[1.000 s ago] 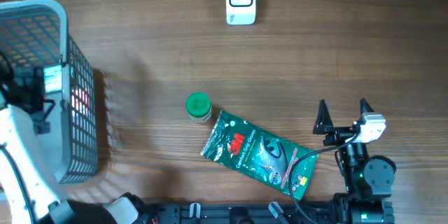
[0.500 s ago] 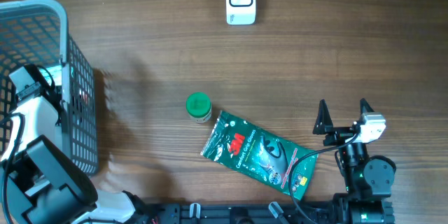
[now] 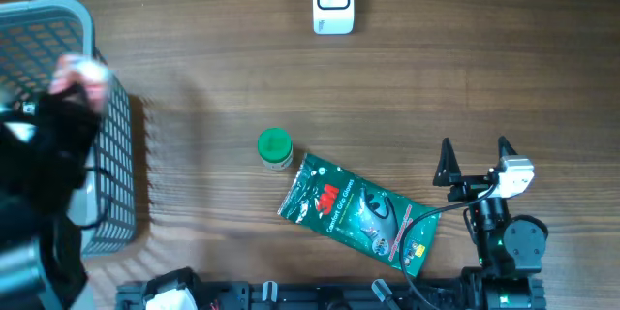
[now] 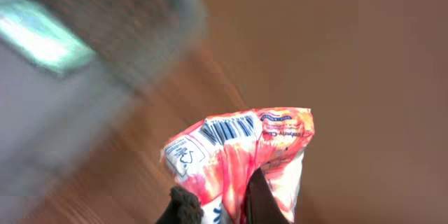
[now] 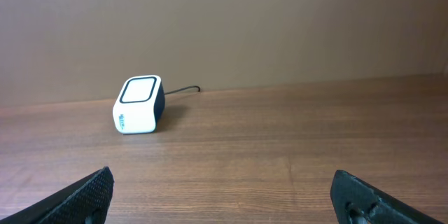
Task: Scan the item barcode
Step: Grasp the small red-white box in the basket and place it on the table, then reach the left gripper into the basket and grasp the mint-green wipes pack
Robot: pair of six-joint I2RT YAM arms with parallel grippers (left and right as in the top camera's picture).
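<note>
My left gripper should cross right in the overhead view, past the green-capped bottle, to the clear tabletop below, lower and release the packet point(image 3: 82, 76).
My left gripper point(image 4: 220, 199) is shut on a red and white tissue packet point(image 4: 238, 147), whose barcode point(image 4: 227, 127) faces the left wrist camera. From overhead the left arm is a dark blur over the grey basket point(image 3: 108, 179) at the far left, with the packet point(image 3: 82, 76) showing pale pink at its tip. The white scanner point(image 3: 332, 0) stands at the back centre and also shows as the scanner point(image 5: 138, 103) in the right wrist view. My right gripper point(image 3: 475, 160) rests open near the front right, and in its own view the right gripper point(image 5: 224, 196) has nothing between its fingers.
A green-capped bottle point(image 3: 274, 148) stands mid-table. A green 3M bag point(image 3: 358, 211) lies flat just right of it, close to the right arm's base. The basket's mesh wall rises along the left edge.
The left gripper has shut on the packet inside the basket and is swinging up fast, blurred. The right arm has not moved.
</note>
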